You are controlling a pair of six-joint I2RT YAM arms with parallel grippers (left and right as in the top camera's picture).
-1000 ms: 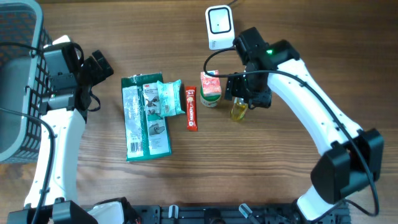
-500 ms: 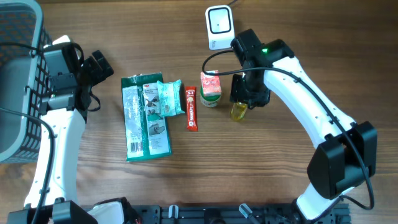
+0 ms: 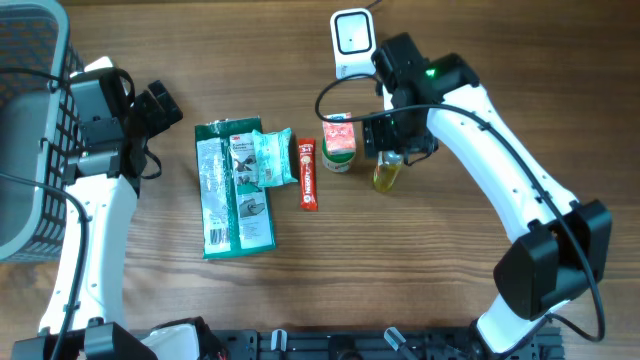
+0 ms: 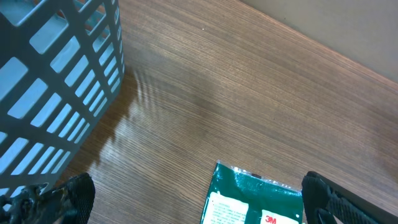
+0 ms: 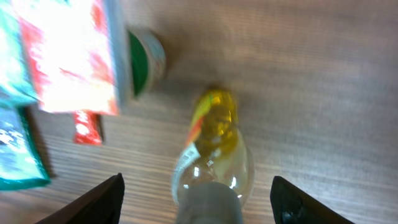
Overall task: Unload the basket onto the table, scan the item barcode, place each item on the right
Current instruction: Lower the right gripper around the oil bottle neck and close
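Note:
My right gripper is open above the upright bottle. Next it needs to go down around the bottle's upper part [image 3: 389, 164] [image 5: 213, 174] by the grey cap and close its fingers.
A small bottle of yellow liquid [image 3: 386, 174] with a grey cap stands upright on the table, just right of a red-and-green carton [image 3: 339, 143]. My right gripper [image 3: 394, 150] hovers over the bottle's far side, open. In the right wrist view the bottle [image 5: 216, 127] rises between the spread fingers [image 5: 102, 200] without touching them, and my right gripper [image 5: 199, 200] holds nothing. The white scanner [image 3: 352, 40] sits at the back edge. My left gripper [image 3: 165, 108] is open near the basket, empty, with the green package [image 4: 255, 200] below my left gripper [image 4: 199, 202].
A green 3M package [image 3: 235, 190], a teal pouch [image 3: 272, 158] on it and a red stick pack [image 3: 309, 173] lie mid-table. A grey mesh basket [image 3: 25, 130] stands at the far left, close to the left arm; its wall [image 4: 56, 81] fills the left wrist view's corner.
The right jaws narrowed around the bottle, then spread again. The right gripper has drawn back toward the scanner, uncovering more of the bottle. The left arm has not moved.

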